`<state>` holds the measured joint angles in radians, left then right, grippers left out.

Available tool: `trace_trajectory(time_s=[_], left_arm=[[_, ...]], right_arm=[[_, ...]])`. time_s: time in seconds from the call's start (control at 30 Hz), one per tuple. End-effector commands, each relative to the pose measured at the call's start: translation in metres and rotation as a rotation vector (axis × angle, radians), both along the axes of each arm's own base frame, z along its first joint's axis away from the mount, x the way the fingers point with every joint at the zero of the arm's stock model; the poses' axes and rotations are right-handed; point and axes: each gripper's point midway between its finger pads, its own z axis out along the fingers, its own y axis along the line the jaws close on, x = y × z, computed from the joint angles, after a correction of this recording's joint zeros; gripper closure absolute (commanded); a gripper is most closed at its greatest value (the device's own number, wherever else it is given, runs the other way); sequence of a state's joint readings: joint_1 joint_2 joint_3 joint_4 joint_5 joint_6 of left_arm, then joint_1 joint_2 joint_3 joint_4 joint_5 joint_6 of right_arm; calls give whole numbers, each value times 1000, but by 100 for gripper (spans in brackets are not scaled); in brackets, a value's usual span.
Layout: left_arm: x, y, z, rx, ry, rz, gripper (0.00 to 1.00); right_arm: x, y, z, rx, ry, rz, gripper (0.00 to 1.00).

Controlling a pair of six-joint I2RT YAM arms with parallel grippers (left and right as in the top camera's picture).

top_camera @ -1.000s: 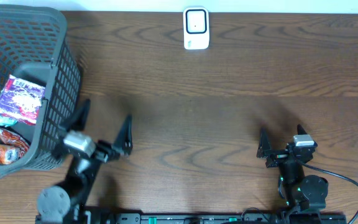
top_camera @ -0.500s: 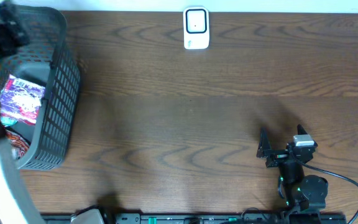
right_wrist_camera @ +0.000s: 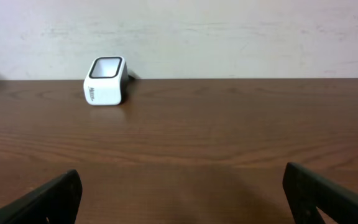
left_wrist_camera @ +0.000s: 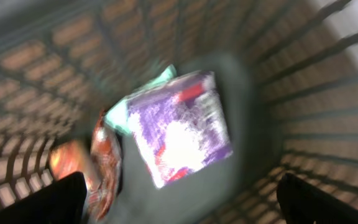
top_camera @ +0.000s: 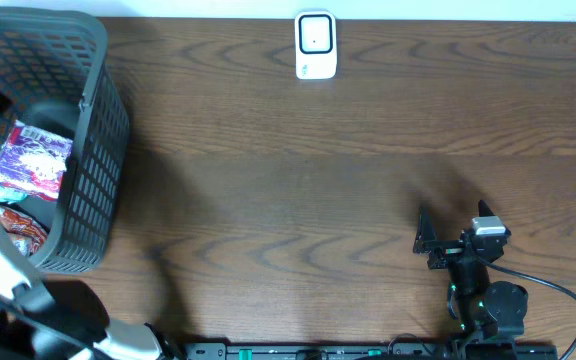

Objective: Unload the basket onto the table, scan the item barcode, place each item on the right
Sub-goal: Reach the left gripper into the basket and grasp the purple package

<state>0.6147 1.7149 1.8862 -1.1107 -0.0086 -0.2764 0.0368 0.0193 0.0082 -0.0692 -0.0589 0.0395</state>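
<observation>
I will lower my open left gripper into the basket next, down onto the middle of the purple packet.
In the grey mesh basket at the table's left lie a purple snack packet and an orange-red packet. The left wrist view is blurred and looks down into the basket. There my left gripper hangs open above the purple packet, with the orange-red packet and a green one beside it. Nothing is between its fingers. A white barcode scanner stands at the far middle edge. My right gripper rests open and empty at the near right, facing the scanner.
My left arm reaches up close to the overhead camera along the left edge and covers part of the basket. A black cable loops beside the right arm's base. A pale wall runs behind the table's far edge.
My left arm has swung from above the table to over the basket, so its gripper now looks down on the packets. The right arm has not moved.
</observation>
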Motion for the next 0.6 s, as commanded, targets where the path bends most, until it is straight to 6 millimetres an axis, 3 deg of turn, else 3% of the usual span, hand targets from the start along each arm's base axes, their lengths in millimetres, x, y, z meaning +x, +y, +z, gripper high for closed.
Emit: trace_trajectory(time_s=[0.0,0.2,0.4,0.57], left_arm=[[-13,13,-44,-43,132,144,2],[-20,11,-98,-106,206,212,2],[-17,12,-136,-107,201,209,2],[12,0,-160,-170,87,77,2]], right_arm=[[0,-3,-1,-14,0,-10,1],[0,-3,-1,-14,0,-10,1],[0,-3,-1,-14,0,-10,1],[0,-3,-1,-14,0,-10,1]])
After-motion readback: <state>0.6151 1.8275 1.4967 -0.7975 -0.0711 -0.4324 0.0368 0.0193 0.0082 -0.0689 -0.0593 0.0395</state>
